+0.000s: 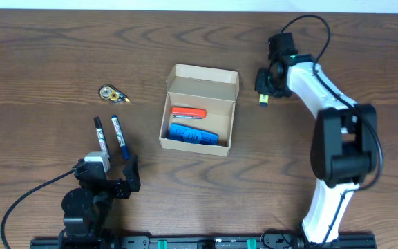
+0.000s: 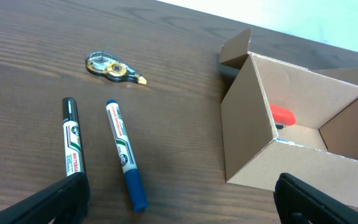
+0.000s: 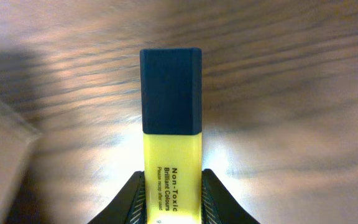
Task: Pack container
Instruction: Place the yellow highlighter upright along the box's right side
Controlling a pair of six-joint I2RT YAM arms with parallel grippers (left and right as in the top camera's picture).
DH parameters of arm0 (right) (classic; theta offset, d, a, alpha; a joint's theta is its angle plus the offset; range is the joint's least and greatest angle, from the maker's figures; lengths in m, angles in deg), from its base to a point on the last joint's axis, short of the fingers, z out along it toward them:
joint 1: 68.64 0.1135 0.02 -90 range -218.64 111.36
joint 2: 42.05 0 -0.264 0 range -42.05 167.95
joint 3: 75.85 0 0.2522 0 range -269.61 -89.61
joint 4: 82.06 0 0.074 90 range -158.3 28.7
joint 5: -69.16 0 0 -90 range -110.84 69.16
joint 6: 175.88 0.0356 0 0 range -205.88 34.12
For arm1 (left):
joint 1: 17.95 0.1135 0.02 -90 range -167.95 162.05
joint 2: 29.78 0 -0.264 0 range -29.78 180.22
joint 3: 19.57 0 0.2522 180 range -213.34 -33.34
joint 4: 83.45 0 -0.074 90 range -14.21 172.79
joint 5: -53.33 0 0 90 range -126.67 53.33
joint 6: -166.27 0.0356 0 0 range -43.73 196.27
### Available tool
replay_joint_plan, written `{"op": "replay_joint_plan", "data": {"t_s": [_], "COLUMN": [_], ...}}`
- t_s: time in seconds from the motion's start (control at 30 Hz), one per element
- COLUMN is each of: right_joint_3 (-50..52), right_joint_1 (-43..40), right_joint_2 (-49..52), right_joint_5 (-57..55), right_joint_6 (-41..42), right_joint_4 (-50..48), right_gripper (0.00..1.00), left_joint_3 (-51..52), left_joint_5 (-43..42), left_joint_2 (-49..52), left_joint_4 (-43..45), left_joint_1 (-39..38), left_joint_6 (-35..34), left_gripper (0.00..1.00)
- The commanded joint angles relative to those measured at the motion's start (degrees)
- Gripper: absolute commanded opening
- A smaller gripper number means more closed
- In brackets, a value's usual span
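I should next carry the highlighter with my right gripper up over the container's side nearest the highlighter, then down beside the blue item, where the container's bare bottom shows.
The tan cardboard container stands open mid-table with its flap lid up; it holds an orange item and a blue item. It also shows in the left wrist view. My right gripper is just right of the container, shut on a yellow highlighter with a dark blue cap, held above the table. My left gripper is open and empty near the front edge. A blue marker and a black marker lie ahead of it, left of the container.
A correction tape dispenser lies at the left of the table, also in the left wrist view. A white strip runs along the table's far edge.
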Motion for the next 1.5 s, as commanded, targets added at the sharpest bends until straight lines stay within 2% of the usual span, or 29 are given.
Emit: {"op": "replay_joint_plan", "data": {"t_s": [0.0, 0.27, 0.47, 0.87, 1.03, 1.2, 1.47], "right_joint_3": [-1.79, -1.77, -1.2, 8.41, 14.03, 18.14, 19.98], "right_joint_1": [-0.17, 6.27, 14.82, 29.9, 32.24, 32.48, 32.44], "right_joint_2": [-10.43, -23.65, -25.11, -24.94, -24.74, -24.74, -24.72], "right_joint_5": [0.22, -0.07, -3.15, -12.98, -15.28, -15.3, -15.26], "right_joint_6": [0.35, 0.68, 8.79, 25.7, 31.54, 32.96, 32.22], "right_joint_4": [1.62, 10.84, 15.21, 11.08, 7.61, 3.78, 2.45], "right_gripper": [0.14, 0.12, 0.1, 0.13, 0.13, 0.13, 0.2], "left_joint_3": [1.09, 1.09, 1.09, 1.09, 1.09, 1.09, 1.09], "left_joint_5": [-0.33, -0.33, -0.33, -0.33, -0.33, -0.33, -0.33], "left_joint_2": [-0.37, -0.37, -0.37, -0.37, -0.37, -0.37, -0.37], "left_joint_4": [-0.07, -0.07, -0.07, -0.07, -0.07, -0.07, -0.07], "left_joint_1": [0.35, 0.35, 0.35, 0.35, 0.35, 0.35, 0.35], "left_joint_6": [-0.85, -0.85, -0.85, -0.85, -0.85, -0.85, -0.85], "left_gripper": [0.95, 0.95, 0.95, 0.95, 0.95, 0.96, 0.95]}}
